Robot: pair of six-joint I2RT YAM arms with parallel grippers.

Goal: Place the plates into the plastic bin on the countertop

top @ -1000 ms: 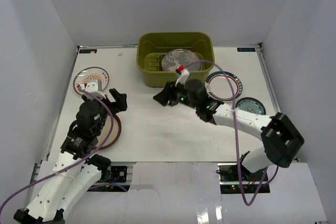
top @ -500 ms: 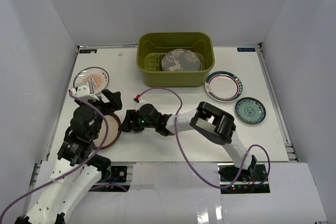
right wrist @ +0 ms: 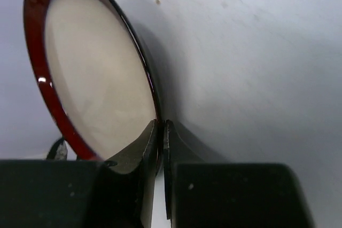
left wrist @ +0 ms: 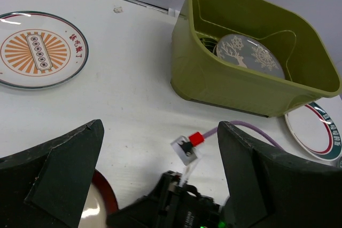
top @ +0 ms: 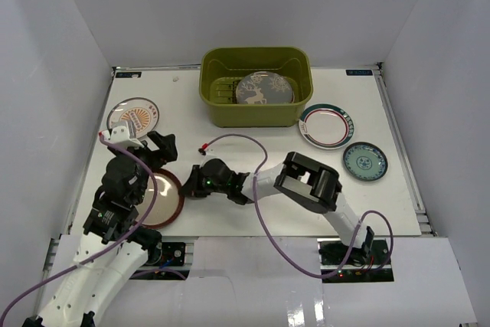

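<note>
My right gripper has the bin (top: 222, 109) outward of it, so next it should lift, carry the cream plate outward, lower it onto the grey plate (top: 264, 88) and release it.
My right gripper (right wrist: 161, 126) is shut on the edge of the cream plate with the dark red rim (right wrist: 96, 89). From above, that plate (top: 162, 198) lies at the front left of the countertop (top: 230, 135), the right gripper (top: 187, 189) at its right edge. My left gripper (left wrist: 160, 132) hangs open and empty above them, also seen from above as the left gripper (top: 150, 149). The olive plastic bin (top: 222, 109) at the back holds a grey plate (top: 264, 88). On the countertop lie a sunburst plate (top: 132, 116), a green-ringed plate (top: 328, 125) and a small teal plate (top: 365, 161).
White walls border the countertop on three sides. The right arm's elbow (top: 310, 181) and its purple cable (top: 237, 139) stretch across the front middle. In the left wrist view the bin (left wrist: 230, 86) stands ahead, the sunburst plate (left wrist: 37, 52) to its left.
The right arm swung from in front of the bin down to the front left, then shut on the cream plate's rim. The left arm shifted slightly and stayed open.
</note>
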